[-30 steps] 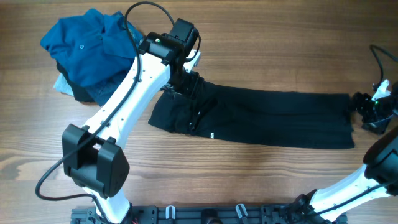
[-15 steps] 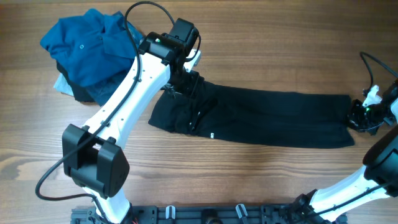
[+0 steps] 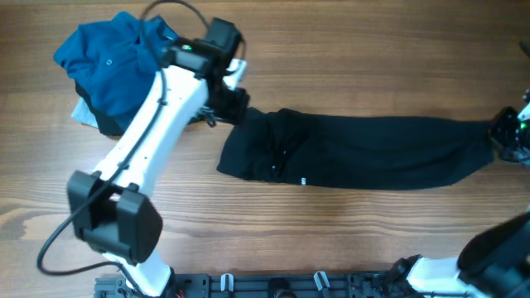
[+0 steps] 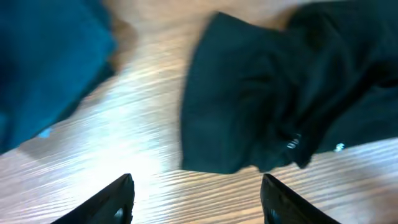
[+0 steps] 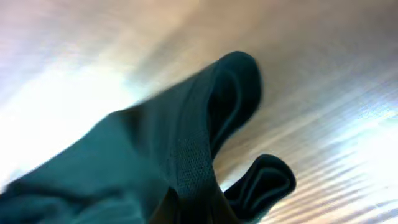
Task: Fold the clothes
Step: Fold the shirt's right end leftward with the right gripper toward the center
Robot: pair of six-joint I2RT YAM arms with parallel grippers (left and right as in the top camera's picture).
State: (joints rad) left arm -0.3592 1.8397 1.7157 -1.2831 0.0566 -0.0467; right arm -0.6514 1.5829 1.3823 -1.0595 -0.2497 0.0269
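Observation:
I will next carry the pinched end in my right gripper to the left in the overhead view and let go of it on top of the stretched shirt's flat middle [image 3: 360, 151].
A long black shirt [image 3: 373, 153] lies stretched across the wooden table, its bunched left end near the middle. My right gripper [image 3: 509, 132] is at the far right edge, shut on the shirt's right end; in the right wrist view black fabric [image 5: 186, 143] is pinched in the right gripper [image 5: 193, 210], with a fold [image 5: 264, 180] hanging beside it. My left gripper [image 3: 229, 103] hovers just up-left of the shirt's left end. In the left wrist view the left gripper [image 4: 200, 200] is open over bare wood, the black shirt [image 4: 280, 93] ahead of it.
A pile of clothes sits at the back left: a teal-blue polo [image 3: 116, 58] on top, a light-blue piece [image 3: 83, 112] and a dark garment [image 3: 103, 126] under it. The teal cloth [image 4: 43, 62] shows left of the left gripper. A black rail [image 3: 281, 285] runs along the front edge.
The right gripper shut on the shirt's right end and drew the whole shirt to the right. The left arm came off the shirt's left end and moved up-left toward the pile.

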